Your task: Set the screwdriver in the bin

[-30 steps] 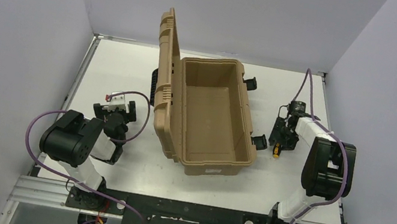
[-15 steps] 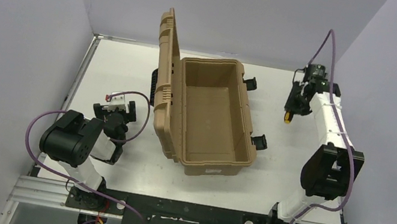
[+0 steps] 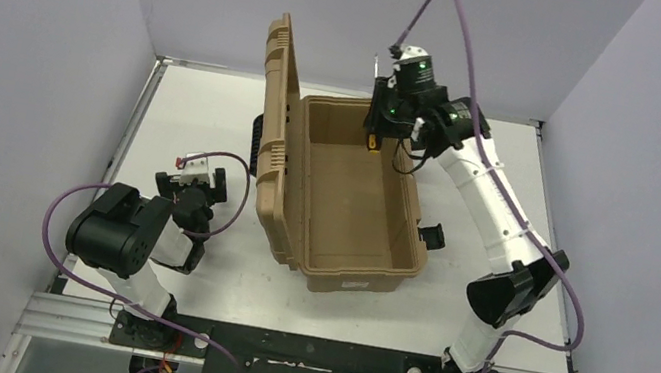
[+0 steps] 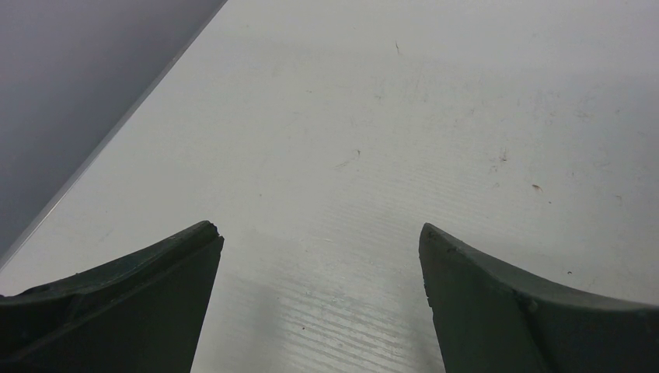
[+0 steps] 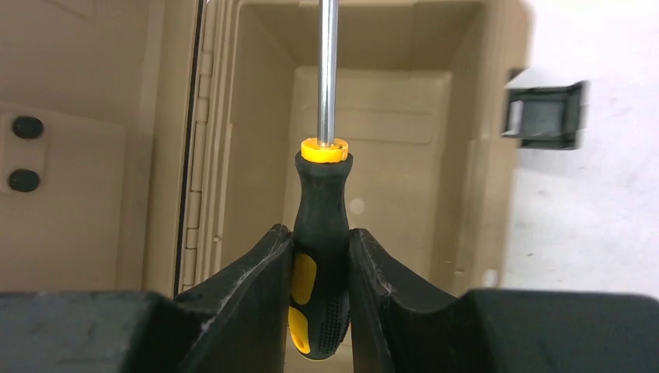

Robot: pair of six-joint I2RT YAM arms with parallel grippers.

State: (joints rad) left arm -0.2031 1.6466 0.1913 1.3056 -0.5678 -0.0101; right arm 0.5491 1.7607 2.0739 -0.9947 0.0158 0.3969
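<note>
The bin is open, so I should next bring my right gripper back from the bin's far end, lower the screwdriver [image 3: 372, 141] onto the bin's bare bottom and release it.
The tan bin [image 3: 410, 200] stands open in the middle of the table, its ribbed lid [image 3: 277, 96] upright on the left. My right gripper [image 3: 379, 126] is shut on the screwdriver [image 3: 372, 141] and holds it in the air over the bin's far end. In the right wrist view the black-and-orange handle [image 5: 320, 233] is clamped between my fingers [image 5: 256, 272], and the grey shaft [image 5: 328, 70] points out over the bin's bare floor [image 5: 388, 140]. My left gripper [image 3: 196, 179] is open and empty, low over the table left of the bin; its wrist view shows my fingertips [image 4: 194, 241] wide apart.
Black latches [image 3: 431, 235] hang off the bin's right side; one shows in the right wrist view [image 5: 544, 115]. Pale grey walls close in the white table [image 3: 494, 275] on three sides. The arm bases sit on a metal rail [image 3: 308, 355] at the near edge.
My right arm lifted the screwdriver from the table right of the bin, swung up and left, and now holds it over the bin's far end. The left arm has not moved.
</note>
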